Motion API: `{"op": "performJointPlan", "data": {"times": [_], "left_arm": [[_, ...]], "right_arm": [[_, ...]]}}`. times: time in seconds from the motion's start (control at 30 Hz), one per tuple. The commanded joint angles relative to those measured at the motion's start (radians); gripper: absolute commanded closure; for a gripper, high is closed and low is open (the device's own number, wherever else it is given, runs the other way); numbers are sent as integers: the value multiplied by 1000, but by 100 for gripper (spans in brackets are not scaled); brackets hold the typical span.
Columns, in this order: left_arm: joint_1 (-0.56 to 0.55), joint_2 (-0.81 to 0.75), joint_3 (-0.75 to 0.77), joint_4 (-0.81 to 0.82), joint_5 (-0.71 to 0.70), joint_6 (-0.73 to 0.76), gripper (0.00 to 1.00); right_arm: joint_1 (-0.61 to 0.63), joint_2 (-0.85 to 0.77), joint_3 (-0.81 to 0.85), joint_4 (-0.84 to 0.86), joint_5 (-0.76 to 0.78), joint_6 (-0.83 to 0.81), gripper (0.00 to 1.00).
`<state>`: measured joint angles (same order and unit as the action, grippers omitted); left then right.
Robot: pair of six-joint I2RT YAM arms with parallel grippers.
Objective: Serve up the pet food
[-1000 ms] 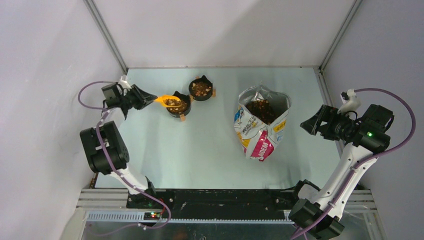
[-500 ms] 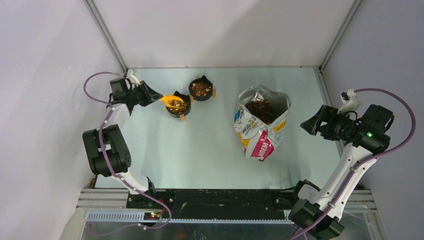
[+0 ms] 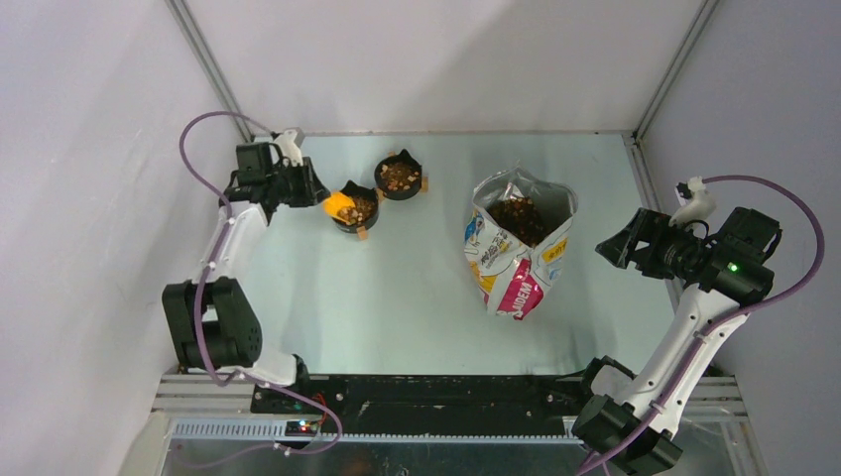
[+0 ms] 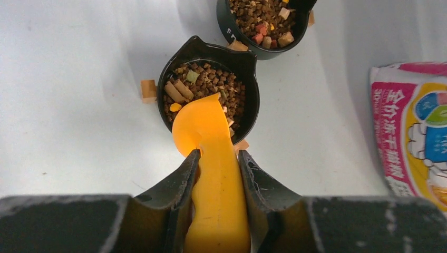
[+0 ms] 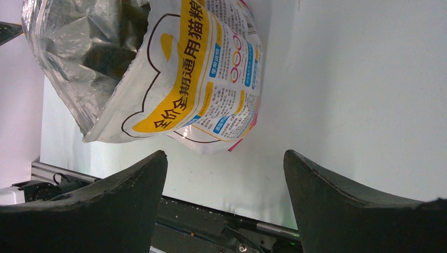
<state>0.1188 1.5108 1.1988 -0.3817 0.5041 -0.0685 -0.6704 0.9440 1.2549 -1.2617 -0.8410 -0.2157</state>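
Note:
A clear patch of bare tabletop lies below my left gripper, nearer my base. Next, my left gripper should draw back and down to release the scoop's handle there.
Pet food (image 4: 211, 87) fills a black cat-shaped bowl (image 4: 248, 66) (image 3: 369, 192). A second black bowl (image 4: 226, 23) (image 3: 384, 169) behind it also holds kibble (image 4: 261, 13). My left gripper (image 4: 217, 154) (image 3: 315, 190) is shut on the handle of an orange scoop (image 4: 203, 124) (image 3: 338, 205), turned bowl-down over the near bowl's edge. More kibble (image 3: 519, 216) shows inside the open printed bag (image 3: 511, 273). My right gripper (image 5: 224, 158) (image 3: 613, 246) is open and empty, to the right of the bag (image 5: 200, 89).
Small wooden blocks (image 4: 149, 90) jut from the bowls' sides. Grey enclosure walls (image 3: 99, 149) stand close on the left, back and right. The bag's pink and white face (image 4: 411, 132) lies at the right edge of the left wrist view.
My left arm has swung up and toward the bowl, tipping the scoop over the near bowl; the kibble that lay in the scoop is gone from it. The right arm has not moved.

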Motion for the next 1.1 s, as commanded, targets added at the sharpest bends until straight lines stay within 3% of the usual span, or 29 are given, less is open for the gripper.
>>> {"op": "performJointPlan", "data": {"times": [0.0,0.2,0.4,0.57,0.67,0.83,1.07], "left_arm": [[-72,-108,5,-17,-200,131,100],[-125,-196,-19,16,-304,192,100],[-155,-362,-73,22,-285,199,100],[-154,-447,-93,-145,-28,188,100],[-150,-462,-142,-249,83,108,100],[-101,-436,-275,-252,340,-107,100],[28,-364,-436,-215,463,-251,100]], "right_arm": [[2,-21,0,12,-4,-8,16],[2,-29,0,13,-6,-8,16],[2,-44,0,13,-6,-8,16],[2,-41,0,12,-14,-10,16],[2,-38,0,10,-19,-14,16],[3,-35,0,10,-35,-16,16],[5,-86,0,8,-53,-23,15]]}}
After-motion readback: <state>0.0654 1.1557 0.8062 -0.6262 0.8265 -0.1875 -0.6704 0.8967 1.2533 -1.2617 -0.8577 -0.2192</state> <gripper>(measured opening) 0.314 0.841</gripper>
